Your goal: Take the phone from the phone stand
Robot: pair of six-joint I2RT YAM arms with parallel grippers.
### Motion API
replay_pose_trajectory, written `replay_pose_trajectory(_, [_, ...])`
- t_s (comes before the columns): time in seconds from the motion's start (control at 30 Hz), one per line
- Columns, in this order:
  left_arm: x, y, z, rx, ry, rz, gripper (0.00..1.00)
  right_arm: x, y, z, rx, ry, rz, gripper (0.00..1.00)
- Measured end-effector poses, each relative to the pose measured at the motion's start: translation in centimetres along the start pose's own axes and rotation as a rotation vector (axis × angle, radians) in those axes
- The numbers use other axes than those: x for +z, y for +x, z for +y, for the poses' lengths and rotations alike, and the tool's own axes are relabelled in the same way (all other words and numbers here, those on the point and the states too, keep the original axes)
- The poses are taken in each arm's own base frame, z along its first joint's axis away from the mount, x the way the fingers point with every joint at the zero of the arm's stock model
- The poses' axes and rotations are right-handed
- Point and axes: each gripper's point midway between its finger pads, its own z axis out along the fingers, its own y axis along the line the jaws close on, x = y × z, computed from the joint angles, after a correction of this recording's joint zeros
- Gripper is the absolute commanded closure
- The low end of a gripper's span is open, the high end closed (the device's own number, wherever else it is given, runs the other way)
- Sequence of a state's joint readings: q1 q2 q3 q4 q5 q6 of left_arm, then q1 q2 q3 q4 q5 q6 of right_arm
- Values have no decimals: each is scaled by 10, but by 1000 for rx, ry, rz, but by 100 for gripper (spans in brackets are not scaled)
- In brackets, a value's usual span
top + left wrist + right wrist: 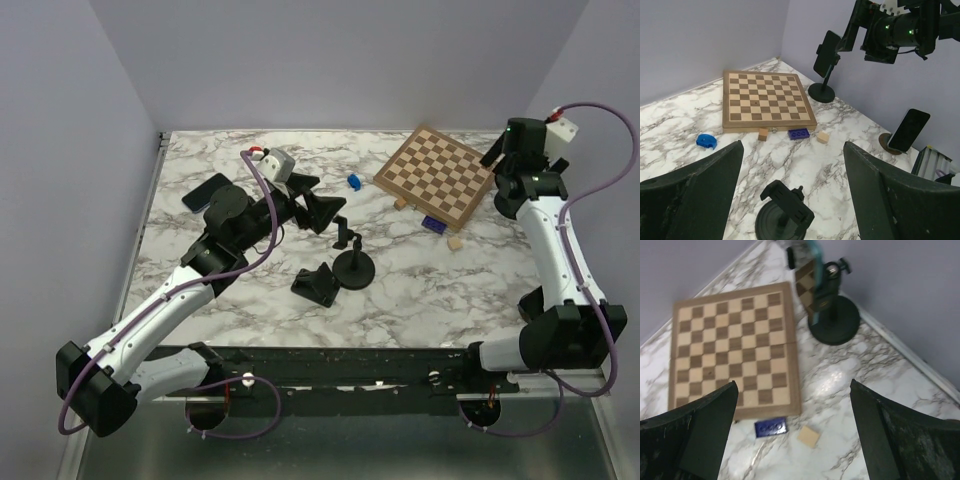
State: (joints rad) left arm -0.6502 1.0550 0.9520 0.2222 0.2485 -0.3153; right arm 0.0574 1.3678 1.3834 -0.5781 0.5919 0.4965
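The right gripper moves down, outward and toward the right in the top view onto the phone's near end next, since that end stands ahead of its open fingers.
A dark phone (827, 52) stands clamped in a black round-based stand (821, 92) by the right wall, past the chessboard. In the right wrist view the phone (807, 282) and its stand (834, 320) lie ahead of my open, empty right gripper (792, 400), apart from it. In the top view that gripper (503, 170) hangs over this spot and hides them. My left gripper (322, 208) is open and empty mid-table, above an empty black stand (785, 210), also seen from above (352, 262).
A chessboard (437, 175) lies back right, with a blue brick (771, 427), wooden blocks (808, 436) and a small blue piece (353, 181) near it. A second phone (909, 130) leans in a brown round stand. A dark phone (205, 190) lies flat back left. A black holder (318, 285) lies mid-table.
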Motion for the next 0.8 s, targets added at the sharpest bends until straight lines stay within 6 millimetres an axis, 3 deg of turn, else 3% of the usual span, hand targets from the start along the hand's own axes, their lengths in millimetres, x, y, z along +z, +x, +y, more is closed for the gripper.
replay_pose_trajectory(0.13, [0, 3, 1, -2, -5, 9, 12, 35, -15, -46, 53, 126, 4, 0])
replay_pose_trajectory(0.27, [-1, 5, 1, -13, -8, 21, 12, 57, -19, -66, 88, 173, 6, 0])
replay_pose_trajectory(0.37, [0, 7, 1, -30, -9, 26, 12, 74, -19, -68, 106, 169, 16, 0])
replay_pose_trajectory(0.6, [2, 13, 1, -91, 0, 49, 13, 112, -16, -53, 96, 112, 9, 0])
replay_pose_trajectory(0.73, [3, 15, 5, -154, 2, 61, 14, 124, -25, -46, 72, 83, -37, 17])
replay_pose_trajectory(0.8, [4, 16, 10, -181, -4, 67, 15, 127, -31, -44, 59, 76, -64, 19])
